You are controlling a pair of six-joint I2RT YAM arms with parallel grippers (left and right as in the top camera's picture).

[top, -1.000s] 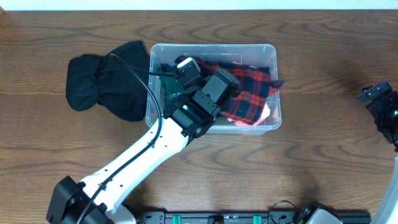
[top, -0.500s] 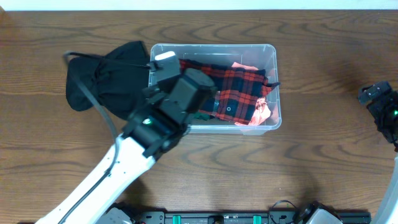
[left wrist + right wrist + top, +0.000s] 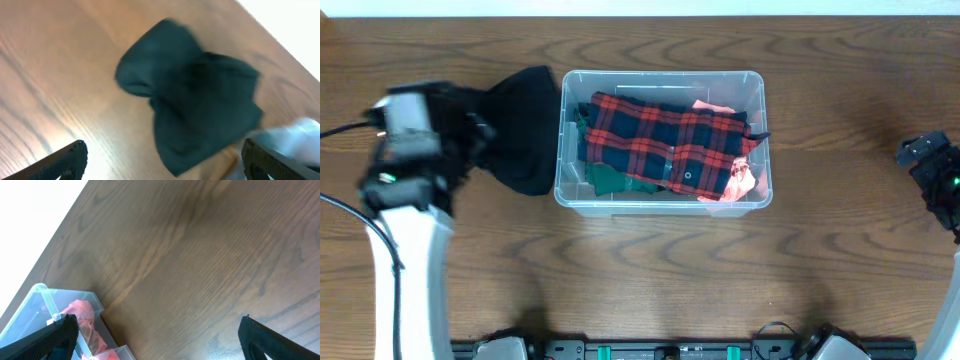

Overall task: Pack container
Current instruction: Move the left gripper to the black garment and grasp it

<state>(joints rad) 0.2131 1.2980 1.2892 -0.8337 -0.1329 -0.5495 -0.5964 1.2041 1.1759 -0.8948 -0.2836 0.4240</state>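
The left gripper lowers and tilts next onto the black cloth's end away from the container (image 3: pixel 561 150), since that end lies clear of the container's side.
The clear container (image 3: pixel 561 150) stands at the table's middle, holding a red plaid cloth (image 3: pixel 670 140), a green cloth (image 3: pixel 608 180) and a pink cloth (image 3: pixel 741 180). A black cloth (image 3: pixel 525 135) lies on the table against its left wall. My left gripper (image 3: pixel 445 125) hovers over that cloth's left part, open and empty. In the left wrist view the black cloth (image 3: pixel 195 95) lies ahead of the open left gripper (image 3: pixel 162 165). My right gripper (image 3: pixel 925 155) stays at the far right edge, open (image 3: pixel 160 340) over bare wood, with the container's corner (image 3: pixel 42 297) at lower left.
Dark wooden table (image 3: pixel 650 280) all round. A white strip runs along the far table edge (image 3: pixel 640 8). The left arm (image 3: pixel 405 280) rises from the near left corner.
My left arm has come out of the container and swung left over the black cloth, its jaws now open. The plaid cloth stays spread in the container. The right arm has not moved.
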